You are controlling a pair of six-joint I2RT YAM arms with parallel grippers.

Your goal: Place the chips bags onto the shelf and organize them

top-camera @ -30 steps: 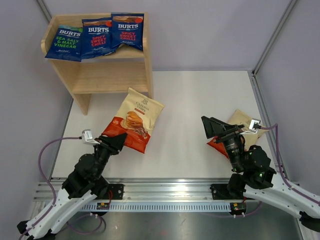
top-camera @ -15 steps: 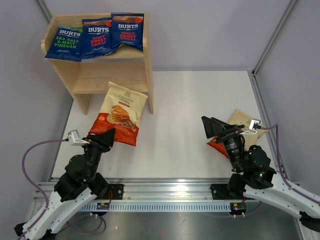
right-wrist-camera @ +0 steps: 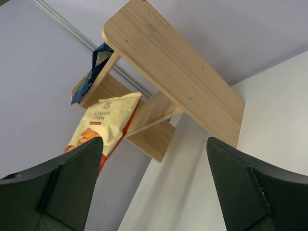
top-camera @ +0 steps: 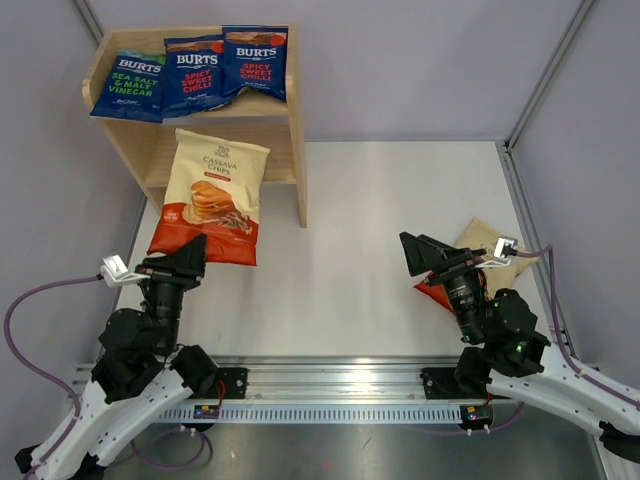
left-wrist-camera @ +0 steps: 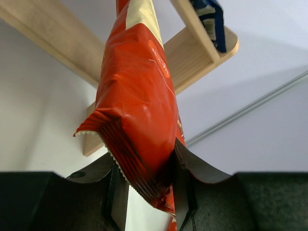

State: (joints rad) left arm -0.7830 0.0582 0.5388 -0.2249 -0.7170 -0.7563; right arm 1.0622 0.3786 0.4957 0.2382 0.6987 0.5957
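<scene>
The shelf's lower level (top-camera: 159, 164) lies open and outward of my gripper. The cream bag slides into that level next as my left gripper pushes outward, then releases it there.
The wooden shelf (top-camera: 285, 130) stands at the back left. Three dark blue BURTS bags (top-camera: 195, 72) lie side by side on its top tier. My left gripper (top-camera: 188, 258) is shut on the red bottom edge of a cream cassava chips bag (top-camera: 212, 195), held up in front of the lower tier; the same bag (left-wrist-camera: 139, 96) fills the left wrist view. My right gripper (top-camera: 425, 255) is open and empty above the table. The second cream bag (top-camera: 492, 250) lies on the table under my right arm, partly hidden. The right wrist view shows the shelf (right-wrist-camera: 183, 72) and the held bag (right-wrist-camera: 103, 120).
White table (top-camera: 400, 200) enclosed by grey walls. A metal rail (top-camera: 330, 385) runs along the near edge between the arm bases.
My left gripper has carried the cream bag left and back, from the middle of the table up to the front of the shelf's lower tier. The right arm has hardly moved.
</scene>
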